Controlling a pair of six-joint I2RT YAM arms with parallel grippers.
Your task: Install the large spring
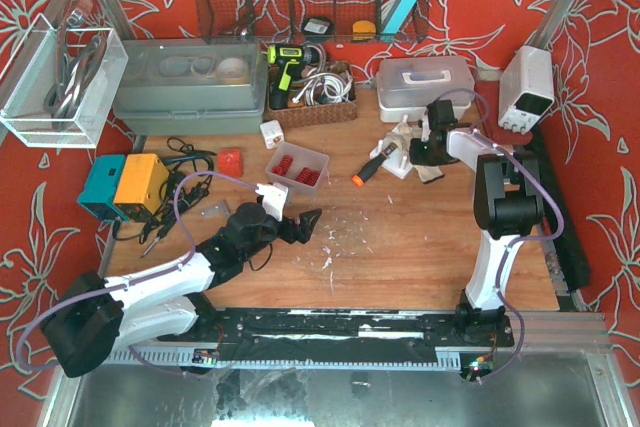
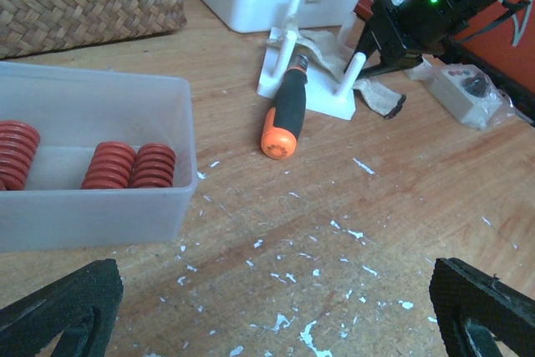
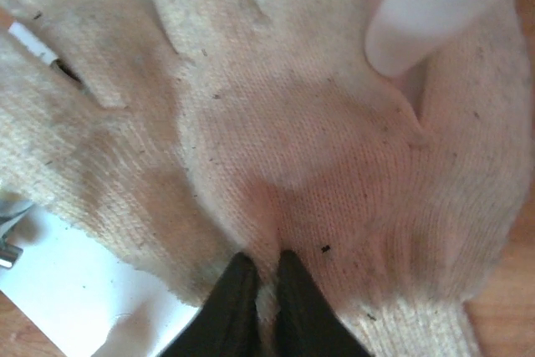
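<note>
The glove is covering the fixture, so my right gripper will next lift the glove, then lower it toward the right in the top view onto the tabletop by the bagged box.
Several red springs (image 2: 125, 165) lie in a translucent bin (image 1: 297, 167) left of the table's middle; I cannot tell which one is the large spring. My left gripper (image 1: 300, 225) hovers open just in front of the bin, and the left wrist view shows only bare wood between its fingers (image 2: 75, 298). At the back right my right gripper (image 3: 266, 269) is shut on a fold of a cream knit glove (image 3: 292, 123). The glove lies over a white fixture (image 2: 309, 89) with upright posts.
An orange-and-black screwdriver (image 1: 368, 169) rests against the white fixture. A white lidded box (image 1: 425, 82) and a wicker basket (image 1: 315, 97) stand behind. A small red block (image 1: 231, 160) and a blue-and-orange device (image 1: 125, 185) sit at the left. White flecks dot the wood.
</note>
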